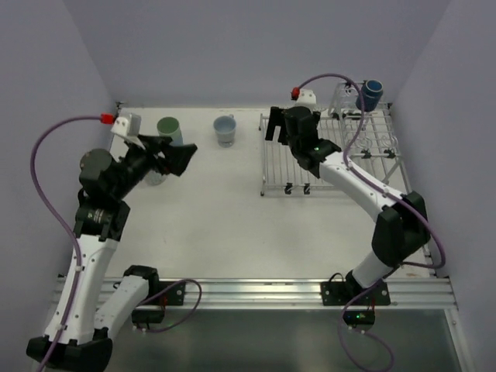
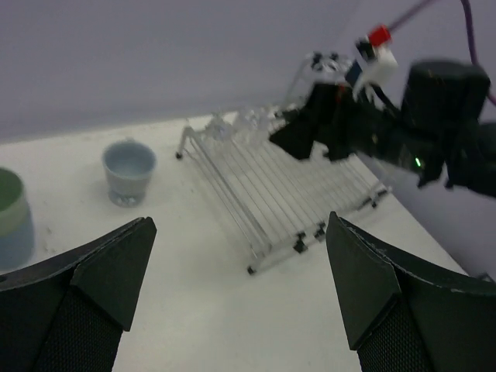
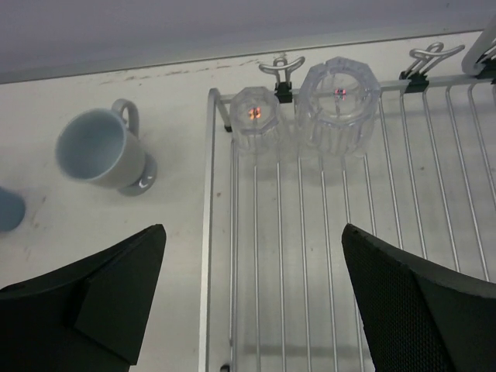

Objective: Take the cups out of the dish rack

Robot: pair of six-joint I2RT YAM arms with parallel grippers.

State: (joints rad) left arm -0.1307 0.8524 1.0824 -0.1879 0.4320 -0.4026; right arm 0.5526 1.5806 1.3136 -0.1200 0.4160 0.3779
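Observation:
My right gripper comes outward and down around the larger clear glass (image 3: 339, 107) next, as it stands inverted at the tray's far edge, beyond my open fingers.
The silver wire dish rack (image 1: 325, 167) stands at the back right. A dark navy mug (image 1: 373, 94) sits in its raised basket. In the right wrist view two clear glasses, a small one (image 3: 256, 118) and a larger one (image 3: 339, 105), stand upside down at the far edge of the rack's tray (image 3: 434, 232). My right gripper (image 1: 277, 128) is open and empty above the tray's left part (image 3: 252, 256). A whitish mug (image 1: 225, 130) and a pale green tumbler (image 1: 170, 129) stand on the table. My left gripper (image 1: 180, 153) is open and empty beside the tumbler.
The left wrist view shows the mug (image 2: 129, 170), the rack (image 2: 287, 194) and the right arm (image 2: 434, 116) over it. The tumbler (image 2: 12, 232) sits at that view's left edge. Purple walls close in the back and sides.

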